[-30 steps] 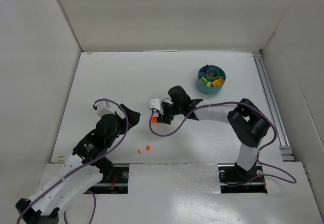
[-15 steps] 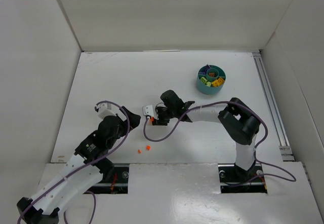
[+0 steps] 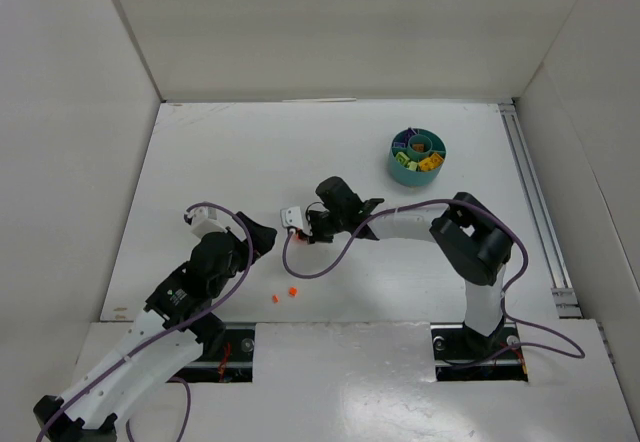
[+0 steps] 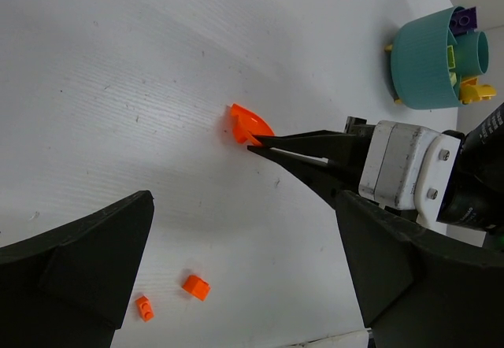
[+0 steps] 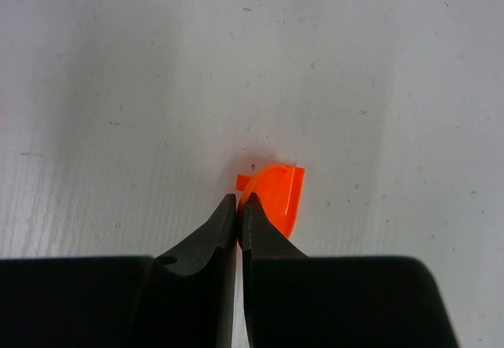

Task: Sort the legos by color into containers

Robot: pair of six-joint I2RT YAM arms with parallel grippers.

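Note:
The dish's empty section (image 3: 438, 145) is outward of the robot's right gripper and to its right in the top view, so the gripper will lift the orange lego across to it and let go.
A curved orange lego (image 5: 277, 196) lies on the white table, and my right gripper (image 5: 239, 202) is shut on its near edge, fingertips pinched together. The top view shows this right gripper (image 3: 300, 230) left of the table's middle. Its fingertips (image 4: 260, 137) and the orange lego (image 4: 246, 123) also show in the left wrist view. My left gripper (image 3: 262, 234) hangs open just to the left, nothing between its fingers. Two small orange legos (image 3: 292, 290) (image 3: 275, 299) lie near the front edge. The teal dish of containers (image 3: 400, 174) holds sorted yellow, green and purple legos.
White walls enclose the table on three sides. A metal rail (image 3: 532, 192) runs along the right edge. The right arm's purple cable (image 3: 300, 267) loops over the table beside the loose legos. The teal dish (image 4: 421, 68) shows at the top right of the left wrist view.
The right gripper moved left and closed its jaws on the curved orange lego. The left arm shifted slightly down.

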